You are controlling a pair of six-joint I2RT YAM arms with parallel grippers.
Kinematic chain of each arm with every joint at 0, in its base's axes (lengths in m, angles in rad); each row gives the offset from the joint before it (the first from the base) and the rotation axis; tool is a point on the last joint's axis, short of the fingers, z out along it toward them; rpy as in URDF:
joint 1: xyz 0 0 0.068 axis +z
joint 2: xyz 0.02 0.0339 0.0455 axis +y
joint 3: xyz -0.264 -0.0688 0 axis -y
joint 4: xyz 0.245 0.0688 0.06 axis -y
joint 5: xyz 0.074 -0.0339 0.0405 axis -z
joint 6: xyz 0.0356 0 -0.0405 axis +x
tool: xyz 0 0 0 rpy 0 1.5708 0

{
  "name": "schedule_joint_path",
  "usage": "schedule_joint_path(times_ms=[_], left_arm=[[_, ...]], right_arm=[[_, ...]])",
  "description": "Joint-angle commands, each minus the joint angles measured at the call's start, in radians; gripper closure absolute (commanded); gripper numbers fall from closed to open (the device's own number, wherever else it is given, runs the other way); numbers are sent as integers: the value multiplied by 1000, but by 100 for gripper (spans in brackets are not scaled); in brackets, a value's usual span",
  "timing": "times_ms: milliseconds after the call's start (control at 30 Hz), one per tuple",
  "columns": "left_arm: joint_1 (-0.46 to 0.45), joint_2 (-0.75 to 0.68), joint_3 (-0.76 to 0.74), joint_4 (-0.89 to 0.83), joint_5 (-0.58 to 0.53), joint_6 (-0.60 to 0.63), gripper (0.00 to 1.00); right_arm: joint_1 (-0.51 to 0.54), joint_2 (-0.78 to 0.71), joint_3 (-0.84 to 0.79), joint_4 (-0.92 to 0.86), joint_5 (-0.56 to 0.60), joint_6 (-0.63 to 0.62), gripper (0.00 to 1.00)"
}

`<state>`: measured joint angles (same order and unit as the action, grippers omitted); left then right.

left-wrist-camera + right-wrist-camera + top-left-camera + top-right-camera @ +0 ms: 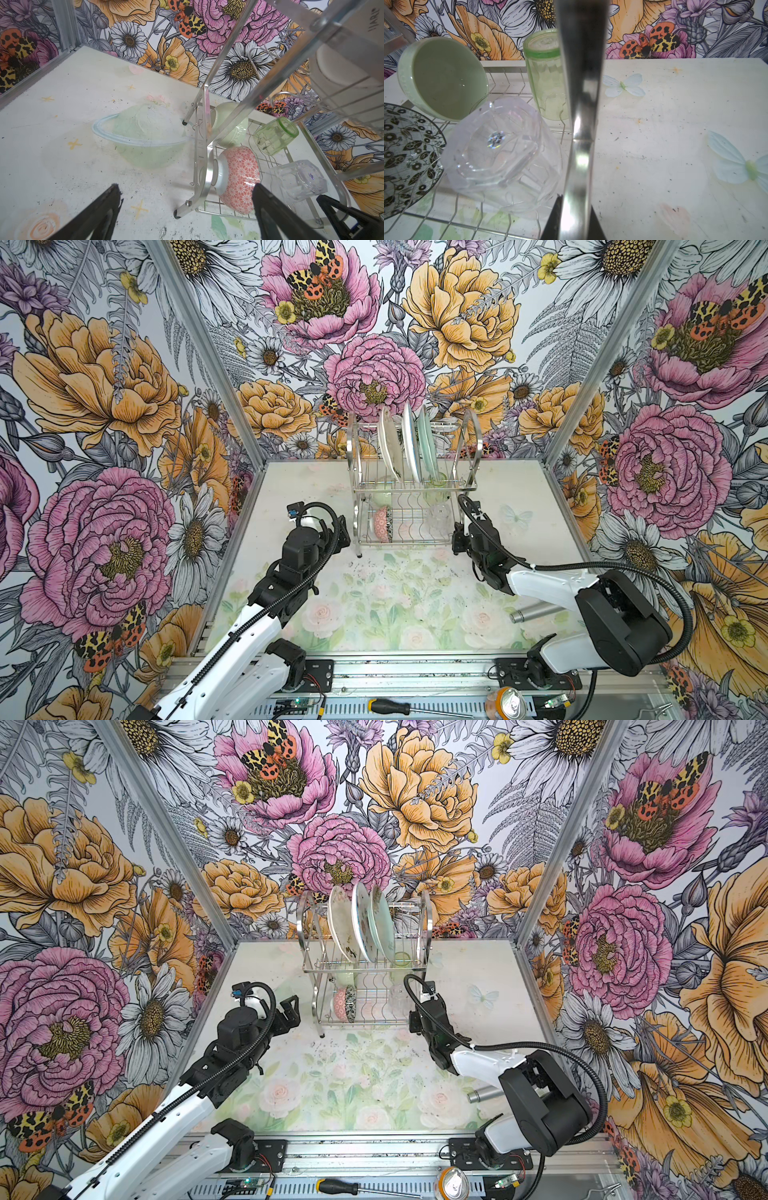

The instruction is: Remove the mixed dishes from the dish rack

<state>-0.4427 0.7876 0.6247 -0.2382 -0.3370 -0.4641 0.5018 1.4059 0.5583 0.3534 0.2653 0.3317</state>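
The tabletop is bare on the side away from the left gripper, so my right gripper will pull the rack's steel side frame back and over that way, then let go of it there.
The dish rack [357, 472] [309, 952] stands at the back of the table. On its upper shelf three plates stand on edge: cream [390, 443], white [409, 439] and mint green [427, 443]. On the lower shelf lie a pale green bowl [230, 124] [446, 76], a patterned bowl [239, 178], a green tumbler [274, 135] [546, 83] and a clear glass [299, 178] [500, 155]. My right gripper [575, 203] [457, 537] is shut on the rack's right side frame [581, 104]. My left gripper [187, 187] [343, 531] is open at the rack's lower left corner, holding nothing.
A grey metal cylinder [536, 611] lies on the table under the right arm. A screwdriver [399, 707] and a can [509, 701] rest on the front rail. Flowered walls close in the back and both sides.
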Motion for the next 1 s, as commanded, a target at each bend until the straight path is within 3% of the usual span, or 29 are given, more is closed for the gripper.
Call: schedule_joint_path(times_ms=[0,300,967], left_arm=[[2,5,27,33,-18,22,1],[3,42,36,53,-8,36,1],[2,107,46,93,-1,44,1]], right_arm=[[-27,-73,-43,-49,25,61,100],[-140,-147,-100,-97,-62,87,100],[-226,-267,-161,-166,-17,108,100]])
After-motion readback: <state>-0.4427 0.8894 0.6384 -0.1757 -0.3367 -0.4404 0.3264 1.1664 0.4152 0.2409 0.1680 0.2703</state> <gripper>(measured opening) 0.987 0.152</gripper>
